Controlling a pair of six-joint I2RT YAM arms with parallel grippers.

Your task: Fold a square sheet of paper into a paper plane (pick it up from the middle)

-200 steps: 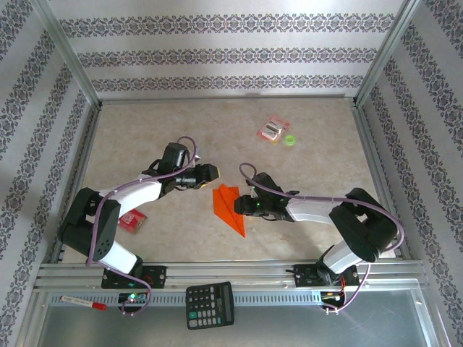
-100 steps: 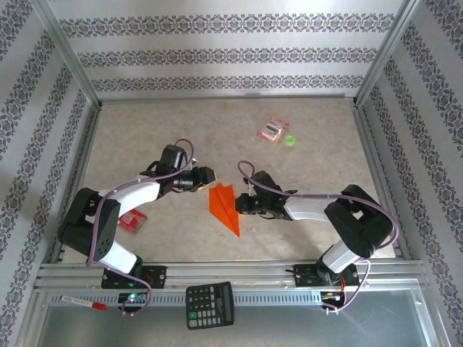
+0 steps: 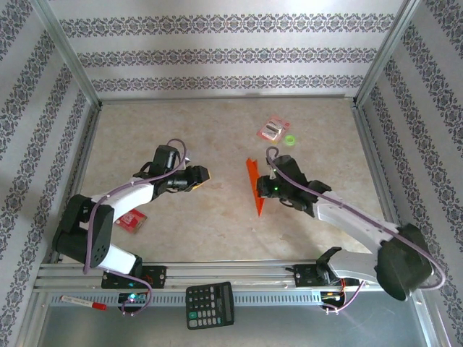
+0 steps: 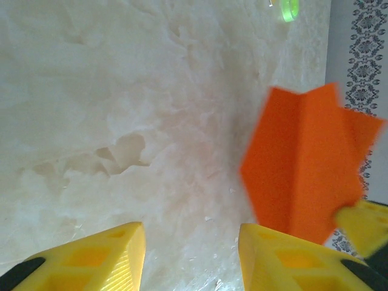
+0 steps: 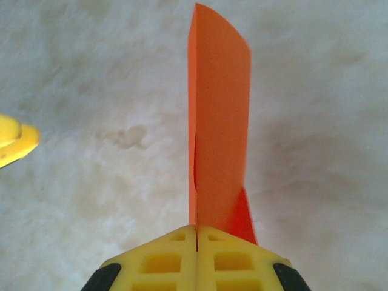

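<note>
The folded plane is hanging clear of the table, so my right gripper should next move down toward the tabletop beneath the plane [image 3: 254, 184] and let go of the plane's fold there.
The square sheet of paper is folded into a slim orange paper plane [image 3: 254, 184]. The plane stands on edge near the table's middle, its tip pointing toward the near edge. My right gripper [image 3: 266, 189] is shut on the plane's fold; in the right wrist view the plane [image 5: 218, 121] rises straight from the closed gripper [image 5: 196, 229]. My left gripper [image 3: 202, 174] sits to the plane's left, apart from it. The left wrist view shows that gripper [image 4: 191, 242] open over bare table, with the plane [image 4: 306, 163] at the right beyond its fingers.
A pink-red packet [image 3: 273, 130] and a green ring [image 3: 290, 140] lie at the back right. A red packet [image 3: 132, 218] lies by the left arm. A black calculator [image 3: 210, 303] and a marker [image 3: 83, 301] rest on the front rail. Aluminium frame posts edge the table.
The right gripper closed on the plane and carried it right and up off the table, turning it on edge. The left gripper drew back slightly to the left.
</note>
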